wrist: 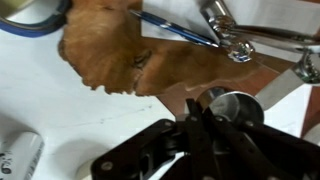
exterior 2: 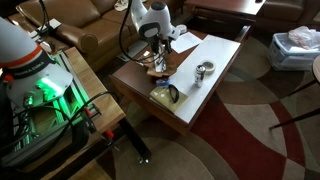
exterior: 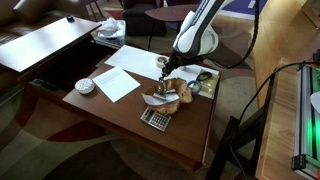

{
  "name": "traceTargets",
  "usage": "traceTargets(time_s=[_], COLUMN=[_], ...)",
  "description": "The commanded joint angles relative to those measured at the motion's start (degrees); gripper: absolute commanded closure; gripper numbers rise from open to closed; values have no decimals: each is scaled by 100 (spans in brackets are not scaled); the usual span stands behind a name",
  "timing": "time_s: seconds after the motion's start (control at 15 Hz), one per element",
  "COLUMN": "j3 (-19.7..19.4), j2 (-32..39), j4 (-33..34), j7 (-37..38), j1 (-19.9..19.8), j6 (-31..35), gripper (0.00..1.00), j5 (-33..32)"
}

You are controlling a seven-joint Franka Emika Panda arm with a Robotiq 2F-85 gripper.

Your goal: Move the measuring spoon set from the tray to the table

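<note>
My gripper should next move away from the tray toward the pale roll, over the white sheet point(wrist: 85, 118) between them, and release the spoon set on that bare spot.
The tan-brown tray point(wrist: 110, 50) fills the top of the wrist view and stands mid-table in an exterior view point(exterior: 172, 97). The measuring spoon set point(wrist: 232, 48) hangs from my gripper above the tray, its thin silvery handles joined at a ring. One round spoon bowl point(wrist: 240, 105) sits right at my fingertips. My gripper point(wrist: 200, 112) has its fingers pressed together at that spoon and is shut on it. In both exterior views the gripper point(exterior: 164, 70) point(exterior 2: 155, 58) is low at the tray's far edge, over the dark brown wooden table point(exterior: 190, 135).
White paper sheets point(exterior: 125, 75) lie on the table beside the tray. A small white bowl point(exterior: 85, 86) stands at one end. A grey-and-white keypad slab point(exterior: 155, 118) lies near the front edge. A drink can point(exterior 2: 204, 70) stands on the table. A blue-rimmed object point(wrist: 35, 15) lies by the tray.
</note>
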Motion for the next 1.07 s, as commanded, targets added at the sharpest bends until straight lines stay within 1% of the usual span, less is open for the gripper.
traceTargets(time_s=[0.0, 0.13, 0.2, 0.33, 0.4, 0.47, 0.53, 0.67, 0.73, 0.8, 1.0], j3=[804, 902, 895, 658, 463, 165, 518, 263, 223, 177, -242], j2=[181, 268, 331, 510, 581, 623, 330, 478, 527, 577, 688], j4=[198, 406, 554, 993, 1216, 1421, 887, 1176, 1246, 1333, 1523], j7=[80, 290, 415, 685, 809, 912, 730, 807, 828, 868, 957], j1=[-481, -452, -412, -157, 11, 244, -114, 86, 135, 161, 427], j6=[726, 1139, 1222, 1296, 1183, 1077, 1109, 1106, 1106, 1046, 804], gripper=[99, 99, 99, 99, 99, 99, 95, 95, 95, 99, 99], j5=[77, 46, 32, 140, 248, 406, 139, 270, 288, 327, 529])
